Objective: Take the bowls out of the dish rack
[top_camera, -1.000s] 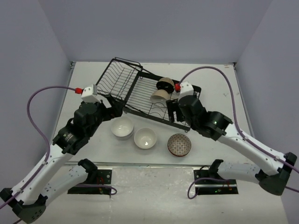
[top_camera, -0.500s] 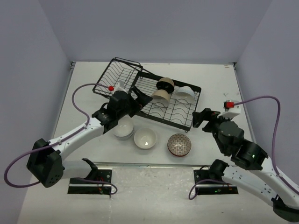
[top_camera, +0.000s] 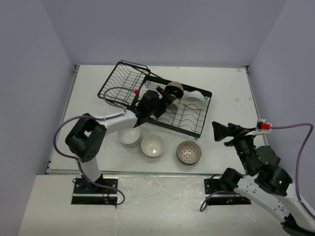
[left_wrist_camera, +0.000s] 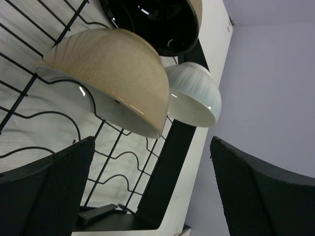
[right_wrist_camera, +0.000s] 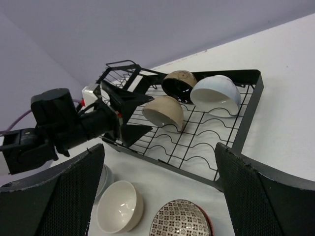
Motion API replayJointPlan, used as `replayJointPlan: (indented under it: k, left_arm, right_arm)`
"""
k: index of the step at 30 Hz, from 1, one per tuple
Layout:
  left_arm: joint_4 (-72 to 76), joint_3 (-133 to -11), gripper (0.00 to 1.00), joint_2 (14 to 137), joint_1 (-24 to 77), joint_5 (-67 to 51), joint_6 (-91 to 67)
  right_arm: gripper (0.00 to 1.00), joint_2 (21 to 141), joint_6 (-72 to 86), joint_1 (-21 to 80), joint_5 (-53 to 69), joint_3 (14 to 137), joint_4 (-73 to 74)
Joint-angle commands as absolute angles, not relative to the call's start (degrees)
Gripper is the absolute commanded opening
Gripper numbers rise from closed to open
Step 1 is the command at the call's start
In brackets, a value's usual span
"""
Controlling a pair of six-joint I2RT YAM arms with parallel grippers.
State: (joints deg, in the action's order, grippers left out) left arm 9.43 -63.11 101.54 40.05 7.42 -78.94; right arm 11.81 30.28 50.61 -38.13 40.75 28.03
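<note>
The beige bowl's rim end [top_camera: 176,109] [left_wrist_camera: 158,127] by the white bowl lies in line with the gap between my left gripper's fingers, so I will move my left gripper onto it and close.
The black wire dish rack [top_camera: 123,82] holds three bowls on its flat section: a black-inside bowl [top_camera: 173,88], a beige bowl [top_camera: 174,102] and a white bowl [top_camera: 195,97]. My left gripper [top_camera: 166,100] is open and empty, right at the beige bowl's near-left side. In the left wrist view the beige bowl [left_wrist_camera: 113,73] lies just beyond the open gripper [left_wrist_camera: 152,147], not between the fingers. My right gripper [top_camera: 221,132] is open and empty, right of the rack and apart from it. The right wrist view shows the rack [right_wrist_camera: 248,113] and all three bowls.
Three bowls stand on the table in front of the rack: a white one [top_camera: 129,135], another white one [top_camera: 152,145] and a brown patterned one [top_camera: 189,152]. The rack's tilted basket section stands at the back left. Walls close the table on three sides.
My left arm has swung from the table left of the rack onto the rack, up to the beige bowl. My right arm has pulled back from the rack to the right.
</note>
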Motion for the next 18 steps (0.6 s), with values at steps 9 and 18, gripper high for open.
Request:
replayJointPlan:
  k: [9,18]
  left_arm:
    - [15.82,-68.64,0.80,106.17,39.90,14.85,-79.10]
    - [18.10,-68.20,0.48,108.98,39.90,15.29,-82.09]
  right_arm:
    - [0.93,12.13,26.72,50.63,-32.52,41.31,24.43]
    - [0.92,11.51,25.93,50.63,-32.08,41.05,24.08]
